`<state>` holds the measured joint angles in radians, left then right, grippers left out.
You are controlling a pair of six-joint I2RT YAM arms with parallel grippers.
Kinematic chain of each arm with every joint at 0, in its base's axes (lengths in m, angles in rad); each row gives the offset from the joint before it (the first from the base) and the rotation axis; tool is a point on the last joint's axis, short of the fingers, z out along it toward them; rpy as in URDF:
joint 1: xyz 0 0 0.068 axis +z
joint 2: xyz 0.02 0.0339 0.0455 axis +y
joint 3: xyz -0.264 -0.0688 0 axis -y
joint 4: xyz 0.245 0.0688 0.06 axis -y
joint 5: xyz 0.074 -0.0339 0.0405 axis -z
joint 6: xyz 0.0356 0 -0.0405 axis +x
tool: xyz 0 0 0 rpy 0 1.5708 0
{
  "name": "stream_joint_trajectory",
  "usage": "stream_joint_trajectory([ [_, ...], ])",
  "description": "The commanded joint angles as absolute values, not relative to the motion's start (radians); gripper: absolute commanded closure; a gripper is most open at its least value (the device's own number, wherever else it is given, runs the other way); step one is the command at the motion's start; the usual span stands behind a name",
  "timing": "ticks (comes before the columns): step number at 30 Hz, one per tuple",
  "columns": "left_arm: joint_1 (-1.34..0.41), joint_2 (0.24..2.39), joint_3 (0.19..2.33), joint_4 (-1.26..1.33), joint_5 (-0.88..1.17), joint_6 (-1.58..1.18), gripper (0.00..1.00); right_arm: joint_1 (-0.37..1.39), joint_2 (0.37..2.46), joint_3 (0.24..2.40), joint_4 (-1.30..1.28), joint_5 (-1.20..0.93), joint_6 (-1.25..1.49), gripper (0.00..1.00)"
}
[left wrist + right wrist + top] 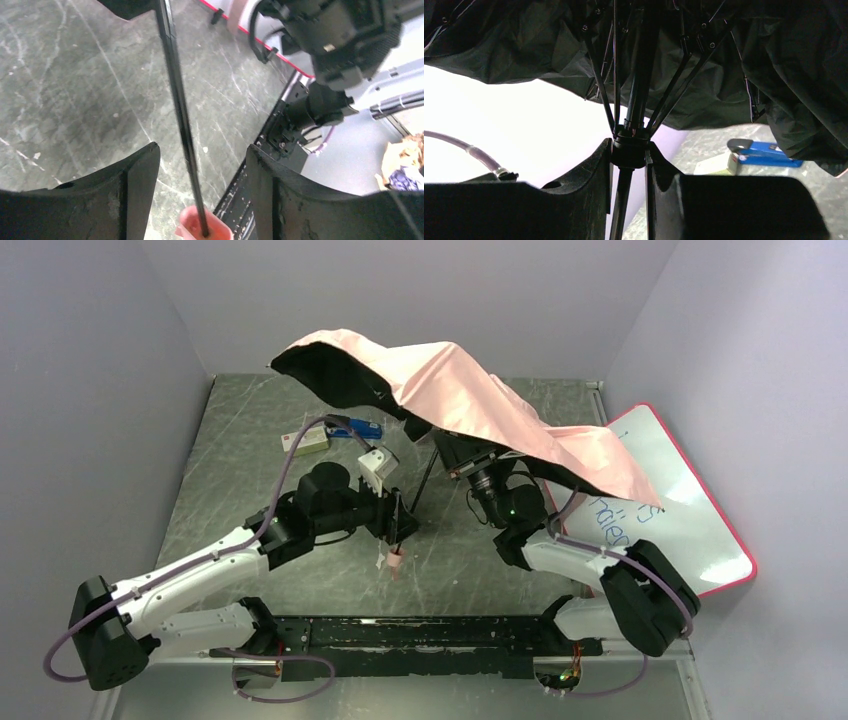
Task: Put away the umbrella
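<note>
Next, the left gripper eases slightly back toward the umbrella's pink handle [396, 563] and closes, since the lower end of the umbrella's thin black stem stands between its open fingers.
The umbrella is open, its pale pink canopy [470, 390] tilted over the back middle of the table. Its thin black shaft [418, 500] slants down to the small pink handle [396, 563]. My left gripper [396, 528] is open and straddles the shaft [181, 115] just above the handle [202, 229], with its jaws apart and not touching it. My right gripper [468, 468] is under the canopy. In the right wrist view it [629, 148] is shut on the black runner [629, 150] where the ribs meet. The strap is not visible.
A whiteboard [690, 520] with a red rim leans at the right wall. A blue stapler-like tool [362, 427] and a small white box [306, 440] lie at the back left; both also show in the right wrist view, the tool [764, 152] and the box [711, 164]. Walls close in on three sides.
</note>
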<state>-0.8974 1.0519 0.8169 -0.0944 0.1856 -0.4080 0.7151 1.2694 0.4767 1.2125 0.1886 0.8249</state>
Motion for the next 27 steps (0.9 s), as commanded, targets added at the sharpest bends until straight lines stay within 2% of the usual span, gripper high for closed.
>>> stream_joint_trajectory([
  [1,-0.894,1.011,0.796,-0.092,0.314,-0.381,0.31,0.639,1.311,0.465,1.492,-0.009,0.910,1.00],
  [5,-0.893,0.973,0.782,-0.112,0.297,-0.385,0.30,0.581,1.374,0.448,1.628,-0.123,0.992,1.00],
  [11,-0.894,0.960,0.780,-0.130,0.248,-0.393,0.29,0.570,1.379,0.458,1.623,-0.197,0.978,1.00],
  [24,-0.928,1.045,0.690,0.064,0.296,-0.491,0.30,0.571,1.276,0.448,1.462,-0.084,0.898,1.00],
  [27,-0.949,1.055,0.679,0.091,0.285,-0.509,0.34,0.571,1.278,0.456,1.461,-0.081,0.897,1.00],
])
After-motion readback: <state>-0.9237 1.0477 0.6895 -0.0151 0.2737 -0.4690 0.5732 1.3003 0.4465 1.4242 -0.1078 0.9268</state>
